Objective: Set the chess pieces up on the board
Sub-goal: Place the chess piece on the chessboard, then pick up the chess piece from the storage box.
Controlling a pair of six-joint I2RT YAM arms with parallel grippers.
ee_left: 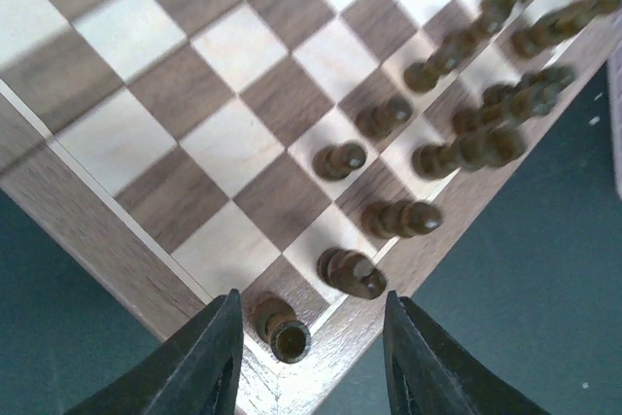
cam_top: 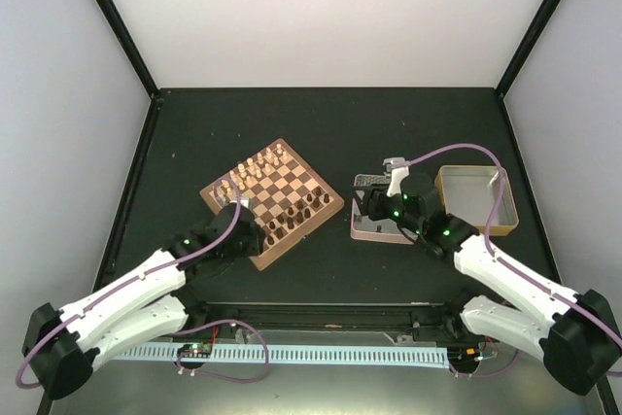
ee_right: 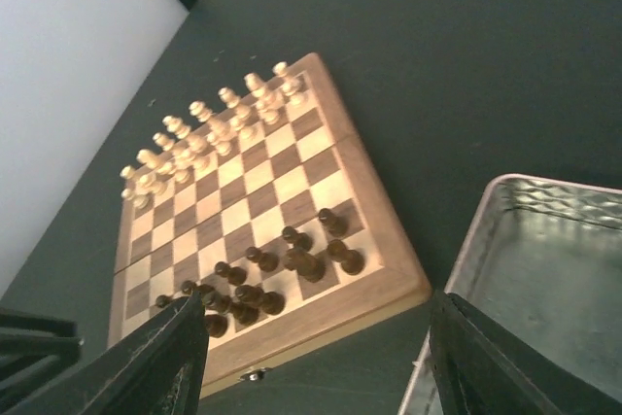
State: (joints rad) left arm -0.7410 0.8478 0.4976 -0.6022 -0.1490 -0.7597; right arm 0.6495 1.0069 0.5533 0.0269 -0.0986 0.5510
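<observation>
The right gripper tips its fingers downward next and lowers them over a dark piece (cam_top: 358,220) in the tin below, by the tin's side facing the board (cam_top: 275,197).
The board (cam_top: 275,197) lies turned at an angle, left of centre on the dark table. Dark chess pieces (cam_top: 293,214) stand in two rows along its near-right side. My left gripper (ee_left: 311,357) hangs over the board's near corner, jaws open. A dark rook (ee_left: 280,329) stands free on the corner square between the fingers, closer to the left finger (ee_left: 199,366), and neither finger touches it. A knight (ee_left: 352,273) stands on the neighbouring square. My right gripper (ee_right: 316,357) is wide open and holds nothing, between the board (ee_right: 389,230) and the tin.
Pale cream pieces (cam_top: 255,167) fill the board's far-left side. A silvery tin (ee_right: 544,269) lies right of the board under the right wrist, and a tan tray (cam_top: 476,199) sits beyond it. White walls enclose the table on three sides.
</observation>
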